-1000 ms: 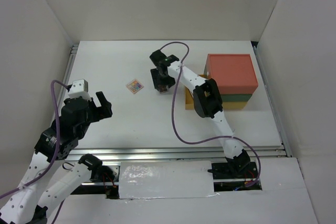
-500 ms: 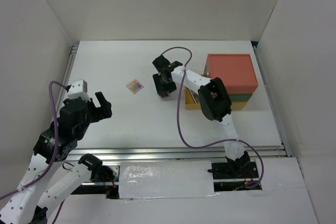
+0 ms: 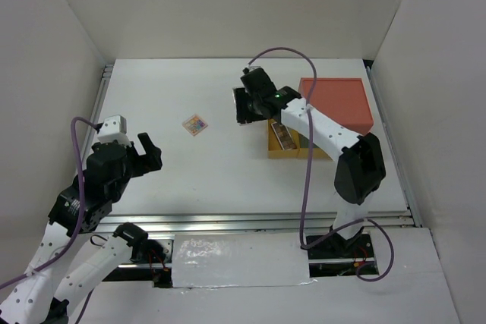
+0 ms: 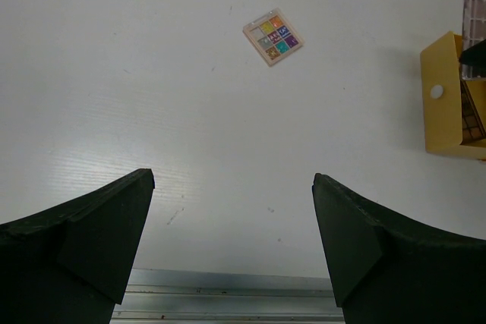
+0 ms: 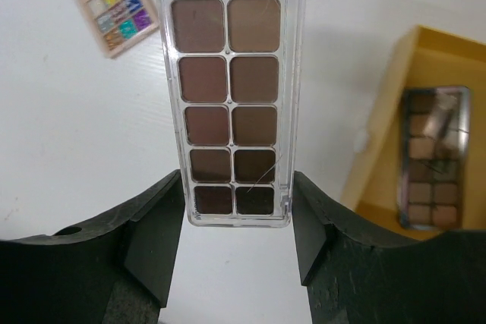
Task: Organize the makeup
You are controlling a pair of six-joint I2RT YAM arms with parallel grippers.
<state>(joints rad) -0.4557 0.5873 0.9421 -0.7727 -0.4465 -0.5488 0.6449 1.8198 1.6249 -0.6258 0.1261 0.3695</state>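
The yellow drawer lies below my right gripper, on the right in the top view, so I should move the gripper to that side and down to release the palette.
My right gripper (image 5: 237, 191) is shut on a long clear palette of brown eyeshadows (image 5: 230, 89) and holds it above the table, just left of the open yellow drawer (image 5: 425, 58). In the top view this gripper (image 3: 247, 105) hangs by the drawer's far left corner. A second brown palette (image 5: 434, 158) lies in the drawer (image 3: 295, 146). A small square multicolour palette (image 3: 195, 124) lies on the table to the left and also shows in the left wrist view (image 4: 273, 37). My left gripper (image 4: 234, 187) is open and empty near the front edge.
The big drawer box with a red top (image 3: 338, 104) stands at the right, its yellow bottom drawer pulled out to the left. White walls enclose the table. A metal rail (image 3: 250, 224) runs along the front edge.
My right gripper has moved up and slightly to the right with the long brown palette, beside the yellow drawer. Its elbow swung right. The left arm has not moved.
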